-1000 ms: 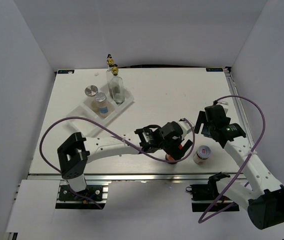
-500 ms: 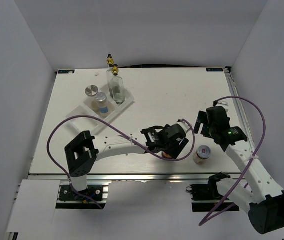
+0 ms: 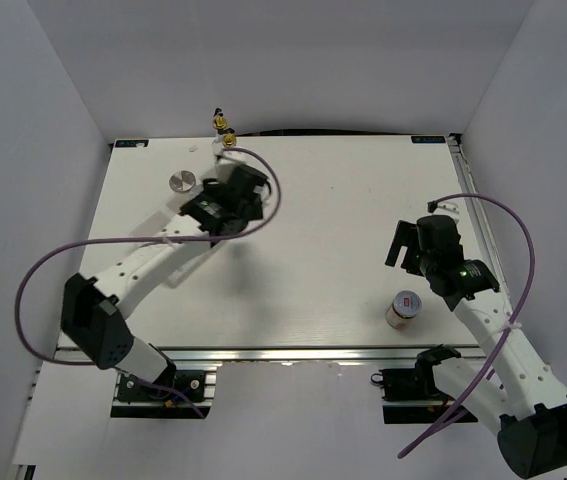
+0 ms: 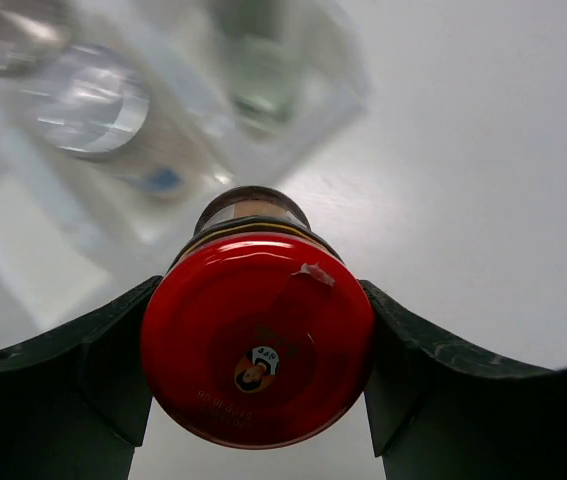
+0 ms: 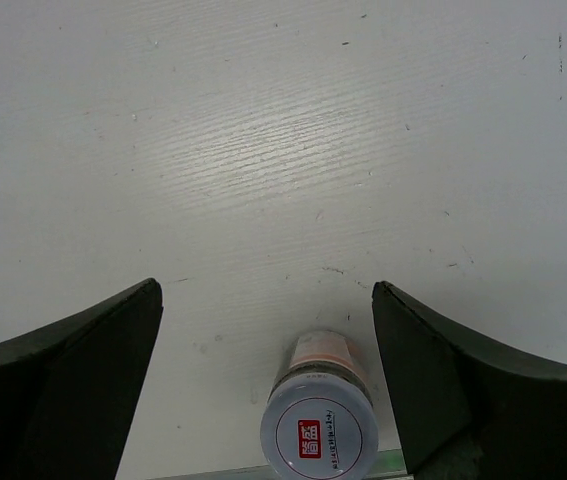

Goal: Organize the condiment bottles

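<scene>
The left gripper swings toward the rack's empty section (image 3: 158,226) (image 4: 31,250) next, below it and to its left in the top view. Then it lowers the jar inside and releases.
My left gripper (image 4: 258,300) is shut on the red lid of the brown jar (image 4: 258,345) and holds it above the near edge of the white rack (image 4: 23,260). In the top view the gripper (image 3: 231,195) hangs over the rack and hides the jar. Below it, blurred, are two silver-lidded shakers (image 4: 88,100) and a glass cruet (image 4: 263,80). One shaker lid (image 3: 182,182) and two gold pourers (image 3: 229,140) show in the top view. My right gripper (image 5: 265,300) is open and empty, just beyond the small white-lidded jar (image 5: 320,432), which stands near the table's front edge (image 3: 403,309).
The rack (image 3: 153,228) lies at the back left, partly under my left arm. The left arm's purple cable (image 3: 73,250) loops over the left of the table. The right arm (image 3: 463,280) stretches along the right side. The table's front rail (image 3: 293,352) is just in front of the white-lidded jar.
My left arm has swung from the front middle of the table to the rack at the back left, carrying the red-lidded jar. The right gripper has shifted slightly; the white-lidded jar has stayed.
</scene>
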You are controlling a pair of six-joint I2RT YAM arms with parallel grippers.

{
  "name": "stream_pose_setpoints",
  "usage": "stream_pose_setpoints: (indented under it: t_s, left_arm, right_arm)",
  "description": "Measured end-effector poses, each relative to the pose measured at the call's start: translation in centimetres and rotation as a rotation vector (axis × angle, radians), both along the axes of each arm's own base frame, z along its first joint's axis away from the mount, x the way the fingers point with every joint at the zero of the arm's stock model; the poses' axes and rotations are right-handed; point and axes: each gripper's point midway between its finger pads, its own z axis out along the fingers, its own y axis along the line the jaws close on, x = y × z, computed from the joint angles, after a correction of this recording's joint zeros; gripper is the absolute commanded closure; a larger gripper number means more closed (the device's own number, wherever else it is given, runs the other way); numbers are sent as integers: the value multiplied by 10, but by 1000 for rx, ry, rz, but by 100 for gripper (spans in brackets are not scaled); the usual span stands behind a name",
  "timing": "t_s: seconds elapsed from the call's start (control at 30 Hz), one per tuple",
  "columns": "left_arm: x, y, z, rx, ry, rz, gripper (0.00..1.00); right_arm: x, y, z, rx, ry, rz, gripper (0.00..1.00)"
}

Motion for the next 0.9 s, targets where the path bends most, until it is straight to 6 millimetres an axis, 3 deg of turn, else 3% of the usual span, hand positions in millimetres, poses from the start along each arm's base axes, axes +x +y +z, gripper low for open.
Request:
stream_pose_setpoints:
  t_s: [0.1,0.17,0.37,0.67,0.9]
  left_arm:
    - [17,69,30,-16,-76,205,100]
    - [18,104,41,-18,-101,303,100]
    - [15,176,44,2,-106,492,100]
    - [20,245,34,-11,-85,654,100]
    - [34,251,9,-49,-39,643,100]
  right_arm:
    - [0,0,0,2,1,2,11]
    - [0,0,-2,1,2,2,11]
    - [0,1,-4,2,7,4,11]
    - [1,1,-9,-8,26,2,11]
    - [2,-1,-14,-21,44,-3,11]
